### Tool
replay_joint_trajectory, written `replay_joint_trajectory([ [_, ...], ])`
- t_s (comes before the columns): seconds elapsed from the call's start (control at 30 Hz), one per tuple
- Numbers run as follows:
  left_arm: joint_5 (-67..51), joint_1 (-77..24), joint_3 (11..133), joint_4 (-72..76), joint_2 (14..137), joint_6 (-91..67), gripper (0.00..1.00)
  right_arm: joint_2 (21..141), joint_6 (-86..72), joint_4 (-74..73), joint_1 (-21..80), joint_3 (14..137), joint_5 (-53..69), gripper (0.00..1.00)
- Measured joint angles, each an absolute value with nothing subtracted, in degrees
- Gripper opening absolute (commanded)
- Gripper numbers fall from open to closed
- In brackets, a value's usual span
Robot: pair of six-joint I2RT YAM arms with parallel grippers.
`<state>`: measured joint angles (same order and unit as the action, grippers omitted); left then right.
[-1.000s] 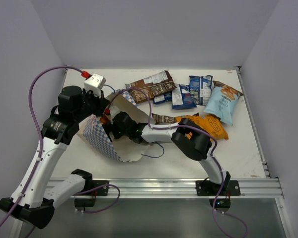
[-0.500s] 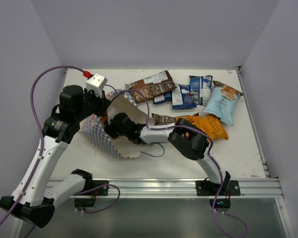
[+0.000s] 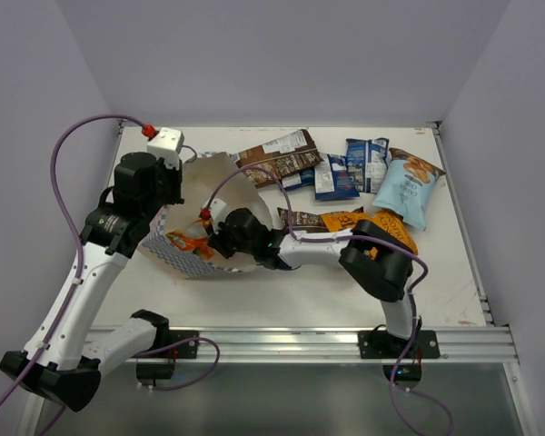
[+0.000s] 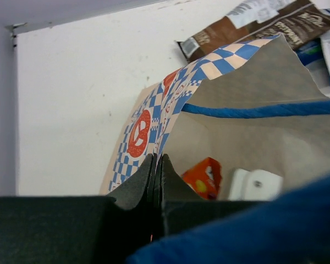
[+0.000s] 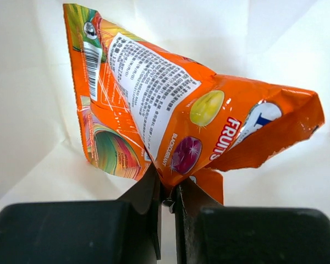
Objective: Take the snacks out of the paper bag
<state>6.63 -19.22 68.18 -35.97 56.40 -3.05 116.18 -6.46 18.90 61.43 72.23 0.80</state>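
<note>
The tabletop is clear by the nearer brown packet, to its left in the top view. I will next raise my right gripper from the bag [image 3: 216, 186], lower it there and release.
The paper bag [image 3: 216, 186] lies on its side at the left, mouth toward the right. My left gripper [image 4: 157, 164] is shut on its checkered rim [image 4: 154, 118], seen from above at the left gripper [image 3: 170, 202]. My right gripper [image 5: 168, 190] reaches into the bag and is shut on the middle of an orange fruit-sweet packet [image 5: 176, 126]. From above, that orange packet [image 3: 183, 243] shows at the right gripper [image 3: 203, 240] inside the bag. Other snacks lie outside: a brown packet [image 3: 277, 156], dark blue packets [image 3: 336, 175], a light blue one [image 3: 409, 188], an orange-yellow one [image 3: 381, 232].
A blue cord handle [image 4: 264, 110] stretches across the bag's mouth. The loose packets crowd the back right of the table [image 3: 436, 272]. The right arm's elbow [image 3: 381, 263] stands beside the orange-yellow packet. Grey walls close in on three sides.
My right gripper went from open to shut on the orange packet inside the bag. The left gripper drew the rim back and left, widening the mouth. The right elbow shifted right.
</note>
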Motion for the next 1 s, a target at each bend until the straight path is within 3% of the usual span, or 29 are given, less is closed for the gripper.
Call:
replay_joint_trajectory([
  [0.37, 15.9, -19.2, 68.7, -36.1, 58.5, -4.0, 0.0, 95.3, 2.0, 16.6, 61.0, 68.4, -3.7, 0.0],
  [0.67, 19.3, -18.6, 68.7, -36.1, 60.3, -5.5, 0.0, 82.9, 6.3, 4.1, 56.6, 75.2, -6.6, 0.0],
  [1.0, 19.5, -7.5, 68.7, -36.2, 64.1, -8.1, 0.0, 58.3, 2.3, -10.0, 49.2, 69.9, -13.3, 0.0],
])
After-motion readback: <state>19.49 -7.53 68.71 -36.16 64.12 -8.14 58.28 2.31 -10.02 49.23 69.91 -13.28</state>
